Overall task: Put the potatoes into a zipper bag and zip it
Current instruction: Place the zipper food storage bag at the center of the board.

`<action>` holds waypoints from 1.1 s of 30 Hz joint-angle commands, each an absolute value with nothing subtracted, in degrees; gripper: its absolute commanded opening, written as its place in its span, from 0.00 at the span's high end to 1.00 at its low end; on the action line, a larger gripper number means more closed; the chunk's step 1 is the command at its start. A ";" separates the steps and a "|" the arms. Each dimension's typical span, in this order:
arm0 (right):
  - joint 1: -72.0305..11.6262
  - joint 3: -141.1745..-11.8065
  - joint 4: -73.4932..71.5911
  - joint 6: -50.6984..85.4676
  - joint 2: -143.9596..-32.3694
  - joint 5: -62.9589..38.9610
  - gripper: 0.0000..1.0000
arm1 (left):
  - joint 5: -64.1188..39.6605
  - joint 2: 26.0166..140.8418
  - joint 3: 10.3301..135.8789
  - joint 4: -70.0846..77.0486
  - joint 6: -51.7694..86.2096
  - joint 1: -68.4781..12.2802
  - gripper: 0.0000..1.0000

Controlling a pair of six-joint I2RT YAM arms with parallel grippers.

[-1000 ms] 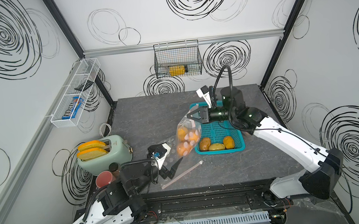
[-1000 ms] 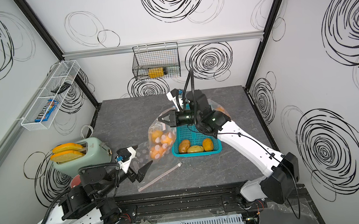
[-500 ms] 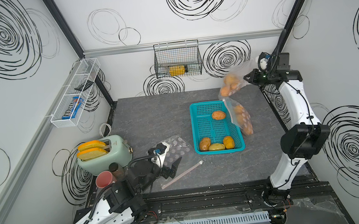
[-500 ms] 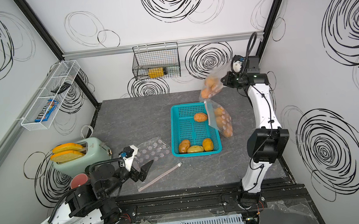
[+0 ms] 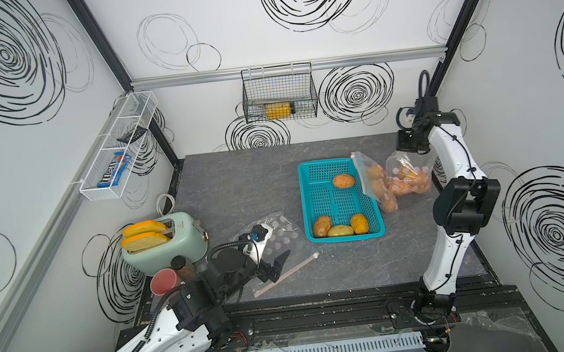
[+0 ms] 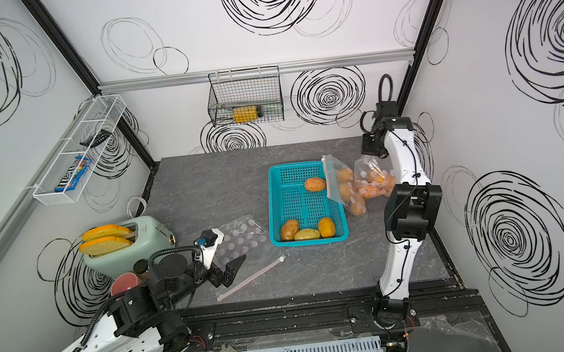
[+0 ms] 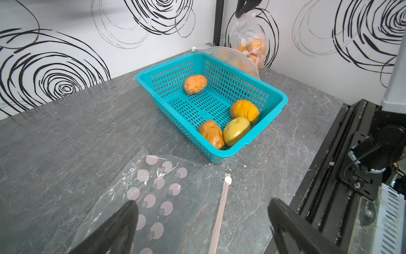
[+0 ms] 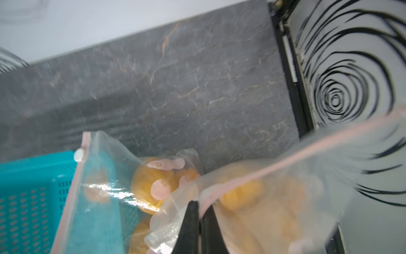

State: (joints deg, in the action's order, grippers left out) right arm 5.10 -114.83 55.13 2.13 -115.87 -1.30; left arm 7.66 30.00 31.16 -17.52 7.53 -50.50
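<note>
The right gripper turns and lowers back toward the basket next, beside the second filled bag [image 5: 376, 180] [image 8: 150, 184], and releases the pink zip edge, since this bag already holds potatoes.
Several orange-brown potatoes [image 5: 343, 181] and a paler one [image 7: 236, 130] lie in a teal basket [image 5: 380, 225]. My right gripper [image 5: 408, 149] stands at the far right corner, shut on the top of a zipper bag [image 5: 407, 178] full of potatoes that hangs below it; the wrist view shows the gripper [image 8: 201, 204] pinching the bag's film [image 8: 274, 198]. A second filled bag [image 5: 376, 185] leans on the basket's right wall. An empty dotted zipper bag [image 7: 167, 198] lies flat at the front. My left gripper [image 7: 202, 204] hovers open over it, holding nothing.
A mint toaster [image 5: 174, 249] with two toast slices, a pink cup [image 5: 164, 281] and a dark jar [image 5: 182, 266] stand at the front left beside my left arm. A wire basket [image 5: 279, 98] hangs on the back wall, a white wire shelf [image 5: 117, 151] on the left wall.
My right arm swung the filled bag from left of the basket up to the far right corner, then lowered it beside the other filled bag. My left gripper stayed open over the empty bag.
</note>
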 commanded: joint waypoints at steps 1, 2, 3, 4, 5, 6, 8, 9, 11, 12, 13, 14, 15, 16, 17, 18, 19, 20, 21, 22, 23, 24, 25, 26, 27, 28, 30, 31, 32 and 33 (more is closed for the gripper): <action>-3.93 -108.12 55.31 -4.89 -114.23 7.27 1.00 | 6.75 30.12 30.67 -15.29 8.47 -50.10 0.04; -6.09 -105.97 53.91 -5.42 -113.56 9.10 1.00 | 6.77 30.03 30.59 -15.29 8.54 -50.10 0.04; -7.96 -104.39 53.12 -5.54 -113.11 10.75 1.00 | 6.85 29.85 30.52 -15.36 8.53 -50.11 0.04; -9.00 -102.87 52.11 -5.54 -112.59 12.29 1.00 | 6.86 29.64 30.50 -15.34 8.53 -50.10 0.04; -9.82 -101.61 51.20 -5.54 -111.91 13.16 1.00 | 6.86 29.42 30.41 -15.23 8.61 -50.25 0.04; -10.36 -100.60 50.53 -5.54 -111.14 13.37 1.00 | 6.73 29.29 30.24 -15.15 8.53 -50.19 0.04; -11.12 -99.05 49.74 -5.36 -108.93 13.79 1.00 | 6.51 29.56 30.06 -14.90 8.53 -50.19 0.04; -11.67 -97.71 49.24 -5.28 -107.38 14.42 1.00 | 6.35 29.84 30.11 -14.89 8.42 -50.19 0.04; -13.14 -94.61 47.89 -5.43 -103.95 15.97 1.00 | 5.77 30.73 30.23 -14.66 8.23 -50.08 0.04; -13.71 -92.32 46.67 -5.90 -101.75 16.72 1.00 | 5.34 31.29 30.23 -14.60 8.18 -49.99 0.04; -14.19 -90.88 45.76 -5.85 -100.10 18.43 1.00 | 4.89 31.75 30.32 -14.51 8.10 -49.68 0.04; -14.65 -89.18 44.53 -5.21 -98.18 20.43 1.00 | 4.39 32.41 30.32 -14.40 7.96 -49.33 0.04; -14.76 -86.84 42.99 -5.25 -96.09 21.77 1.00 | 4.15 32.92 30.41 -14.34 7.93 -49.01 0.04; -14.79 -83.82 41.20 -5.49 -94.20 23.01 1.00 | 3.90 33.28 30.50 -14.37 8.06 -48.88 0.04; -15.09 -80.82 39.09 -6.17 -92.00 24.09 1.00 | 3.73 33.49 30.50 -14.31 8.06 -48.76 0.04; -15.26 -78.50 37.39 -6.92 -90.23 25.15 1.00 | 3.60 33.72 30.50 -14.32 8.08 -48.67 0.04; -15.61 -75.75 35.17 -7.58 -88.05 26.33 1.00 | 3.60 33.81 30.50 -14.33 8.09 -48.53 0.04; -15.86 -73.27 33.36 -8.18 -86.04 27.18 1.00 | 3.67 33.84 30.50 -14.32 8.16 -48.49 0.04; -16.19 -71.59 32.33 -8.58 -84.56 27.79 1.00 | 3.68 33.92 30.50 -14.32 8.15 -48.33 0.04; -16.63 -69.99 31.55 -8.99 -83.00 28.48 1.00 | 3.74 33.93 30.50 -14.33 8.22 -48.19 0.04; -17.27 -68.40 30.78 -9.50 -81.70 29.20 1.00 | 3.78 34.01 30.50 -14.35 8.23 -48.21 0.04; -17.89 -67.05 30.04 -9.97 -80.53 29.98 1.00 | 3.86 34.01 30.50 -14.33 8.22 -48.17 0.04; -18.73 -65.75 29.59 -10.32 -79.61 30.40 1.00 | 3.87 33.93 30.50 -14.37 8.19 -48.16 0.04; -19.78 -64.51 29.45 -10.75 -78.83 30.45 1.00 | 4.04 33.76 30.45 -14.48 8.30 -48.16 0.04; -20.82 -63.49 29.52 -10.76 -78.27 31.02 1.00 | 4.29 33.65 30.42 -14.41 8.40 -48.16 0.04; -21.57 -62.79 29.54 -10.43 -77.90 31.96 1.00 | 4.81 33.51 30.41 -14.48 8.46 -48.23 0.04; -22.40 -61.82 30.31 -8.12 -77.56 33.57 0.96 | 6.04 33.42 30.54 -14.63 8.63 -48.17 0.04; -22.62 -61.57 30.66 -7.47 -77.58 33.28 0.89 | 6.86 33.44 30.71 -14.72 8.61 -48.20 0.04; -22.80 -61.15 30.35 -7.00 -77.60 33.22 0.84 | 8.17 33.57 31.00 -14.99 8.75 -48.08 0.04; -22.99 -60.85 29.98 -6.76 -77.61 32.90 0.82 | 9.73 33.71 31.33 -15.36 8.87 -47.88 0.04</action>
